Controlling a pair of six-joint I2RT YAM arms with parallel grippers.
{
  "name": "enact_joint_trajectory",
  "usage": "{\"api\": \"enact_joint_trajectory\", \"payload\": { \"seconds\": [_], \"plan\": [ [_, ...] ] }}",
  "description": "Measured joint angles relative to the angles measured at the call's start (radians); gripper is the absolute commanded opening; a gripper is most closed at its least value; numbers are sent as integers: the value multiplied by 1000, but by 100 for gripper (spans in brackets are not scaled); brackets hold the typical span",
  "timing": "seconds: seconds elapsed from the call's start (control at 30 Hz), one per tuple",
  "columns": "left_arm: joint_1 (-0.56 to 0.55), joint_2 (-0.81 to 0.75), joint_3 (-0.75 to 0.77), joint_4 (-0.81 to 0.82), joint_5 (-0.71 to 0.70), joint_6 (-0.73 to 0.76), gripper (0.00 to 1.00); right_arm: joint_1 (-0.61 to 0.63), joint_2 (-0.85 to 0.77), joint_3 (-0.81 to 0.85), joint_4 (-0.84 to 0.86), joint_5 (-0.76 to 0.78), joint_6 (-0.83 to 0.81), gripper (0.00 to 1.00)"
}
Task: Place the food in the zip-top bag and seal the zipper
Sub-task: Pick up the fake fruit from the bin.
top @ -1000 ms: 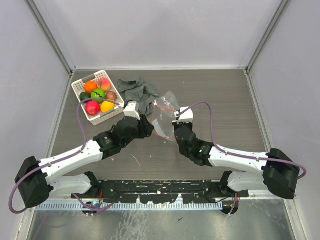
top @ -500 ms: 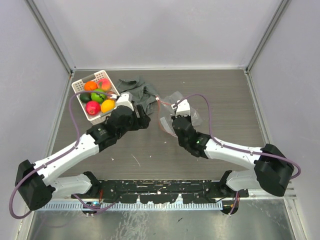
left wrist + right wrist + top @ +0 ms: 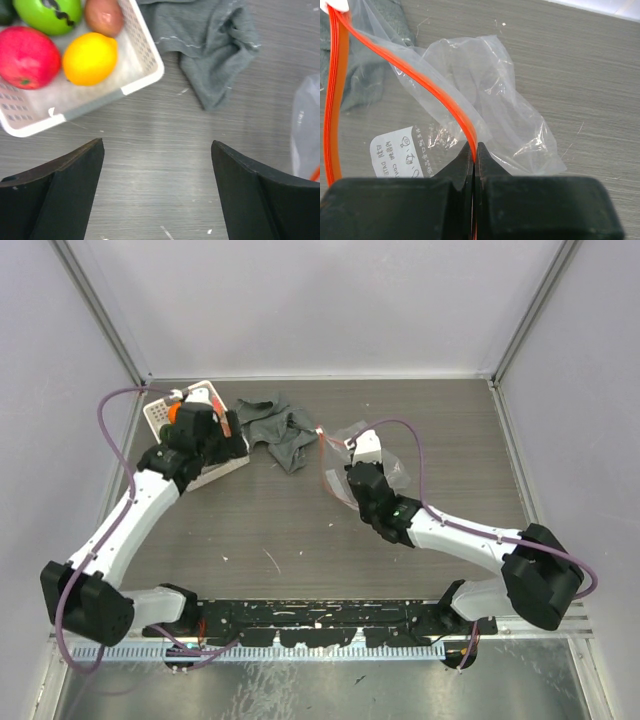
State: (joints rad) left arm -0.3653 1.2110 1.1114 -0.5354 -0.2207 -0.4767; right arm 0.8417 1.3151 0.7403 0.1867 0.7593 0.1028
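Next, my left gripper moves outward, to the left in the wrist view, and down around the yellow fruit (image 3: 90, 59), since it lies below and outward of my fingers.
The food lies in a white lattice basket (image 3: 145, 55): a red fruit (image 3: 27, 57), a yellow one (image 3: 90, 57), a bright green one (image 3: 47, 12) and a brown one (image 3: 102, 15). My left gripper (image 3: 156, 145) is open and empty over bare table just in front of the basket's near corner; in the top view the left gripper (image 3: 212, 438) hides most of the basket (image 3: 232, 458). My right gripper (image 3: 474, 152) is shut on the red-orange zipper (image 3: 420, 70) of the clear zip-top bag (image 3: 485, 90), holding its mouth edge up. The bag (image 3: 385, 465) lies mid-table by the right gripper (image 3: 345, 475).
A crumpled grey cloth (image 3: 280, 425) lies between the basket and the bag; it also shows in the left wrist view (image 3: 210, 40) and the right wrist view (image 3: 360, 80). Grey walls close in the table on three sides.
My left arm has swung away from the bag, forward and left to the basket, its gripper open. My right gripper kept its hold on the zipper and shifted slightly forward, lifting the bag's mouth.
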Motion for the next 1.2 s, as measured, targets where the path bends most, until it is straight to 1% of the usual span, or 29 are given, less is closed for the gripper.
{"api": "enact_joint_trajectory", "payload": {
  "seconds": [0.13,0.27,0.37,0.57,0.67,0.77,0.8,0.83,0.93,1.07,1.2],
  "plan": [
    [112,127,140,-82,76,106,94,0,-3,-31,9,-21,-2,0],
    [185,276,254,-117,161,204,95,-3,-12,-57,8,-27,-3,0],
    [212,385,327,-162,208,282,96,-6,-20,-69,16,-29,-3,0],
    [229,569,466,-231,232,419,96,-8,-50,-113,63,-33,-3,0],
    [236,632,492,-240,244,480,95,-8,-52,-131,84,-33,-3,0],
    [259,682,517,-257,280,528,89,-8,-53,-142,98,-33,-3,0],
    [270,697,527,-262,295,539,88,-8,-53,-144,102,-34,-3,0],
    [283,712,539,-267,314,547,84,-8,-54,-146,105,-34,-3,0],
    [324,750,560,-270,356,570,78,-8,-54,-148,114,-34,-3,0],
    [351,792,572,-291,382,594,77,-8,-54,-148,127,-37,-3,0],
    [348,827,572,-298,386,605,79,-8,-54,-148,136,-37,-3,0]
  ]
}}
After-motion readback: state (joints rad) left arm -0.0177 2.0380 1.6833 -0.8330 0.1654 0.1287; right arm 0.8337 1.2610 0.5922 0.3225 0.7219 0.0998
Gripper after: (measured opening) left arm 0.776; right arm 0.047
